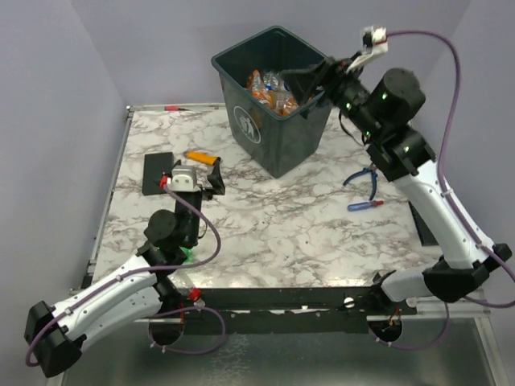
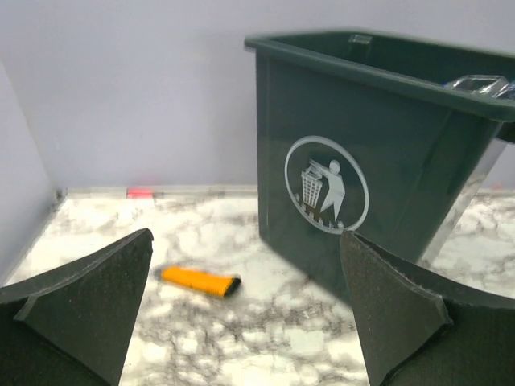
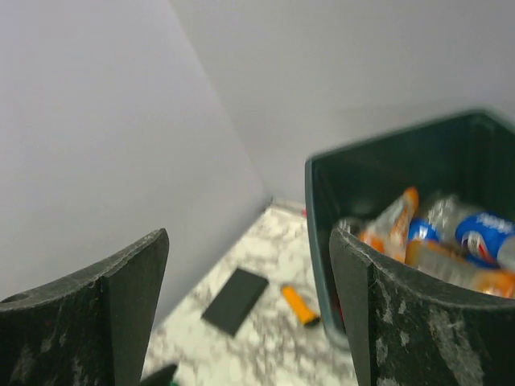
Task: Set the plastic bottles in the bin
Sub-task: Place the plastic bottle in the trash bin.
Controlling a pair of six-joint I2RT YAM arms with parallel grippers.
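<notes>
The left gripper moves back and tips down onto the green bottle next. The bottle lies below and back of it under the arm, outside the bin.
The dark green-grey bin stands at the back of the marble table, its white logo facing the left arm. Several plastic bottles with orange and blue labels lie inside it and also show in the right wrist view as bottles behind the bin's rim. My right gripper hovers over the bin's right rim, open with nothing between its fingers. My left gripper is raised high above the table's left, open and empty, pointing at the bin.
An orange tool lies left of the bin, seen too as the tool ahead of the left fingers. A flat black pad lies beside it. Blue-handled pliers lie right of the bin. Purple walls close in the back and sides.
</notes>
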